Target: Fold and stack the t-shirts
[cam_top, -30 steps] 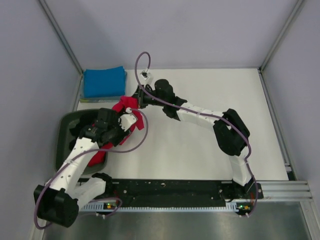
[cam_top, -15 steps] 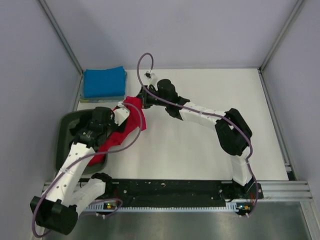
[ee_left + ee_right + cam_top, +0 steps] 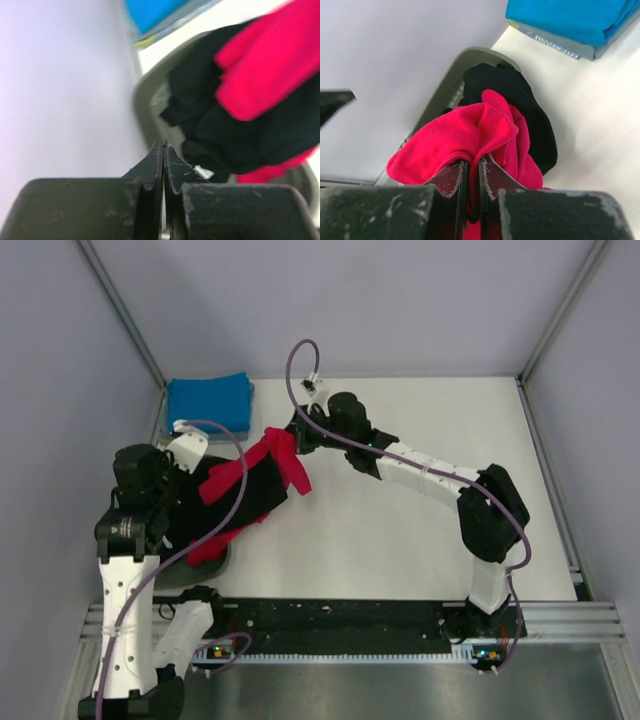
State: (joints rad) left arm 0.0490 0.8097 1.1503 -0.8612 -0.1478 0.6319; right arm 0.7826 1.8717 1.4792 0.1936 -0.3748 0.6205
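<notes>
The red t-shirt will next go down toward the bare table (image 3: 302, 468) (image 3: 566, 164) beside the tub in the robot's right gripper, which will then open.
My right gripper (image 3: 472, 160) is shut on a bunched fold of the bright red t-shirt (image 3: 232, 472), holding it above the table's left side. The red cloth stretches down and left toward the tub. A black t-shirt (image 3: 255, 495) hangs tangled under the red one, partly over the tub's edge. A folded blue t-shirt (image 3: 208, 405) lies at the back left corner. My left gripper (image 3: 164, 150) is shut on nothing, raised by the left wall, apart from the cloth.
The dark grey-green tub (image 3: 145, 107) sits at the left edge, mostly hidden by my left arm in the top view. A grey folded cloth (image 3: 555, 42) lies under the blue shirt. The enclosure wall stands close on the left.
My left gripper has shut empty and pulled back left and upward, away from the red shirt. My right gripper has drawn the red shirt rightward, dragging the black one out of the tub.
</notes>
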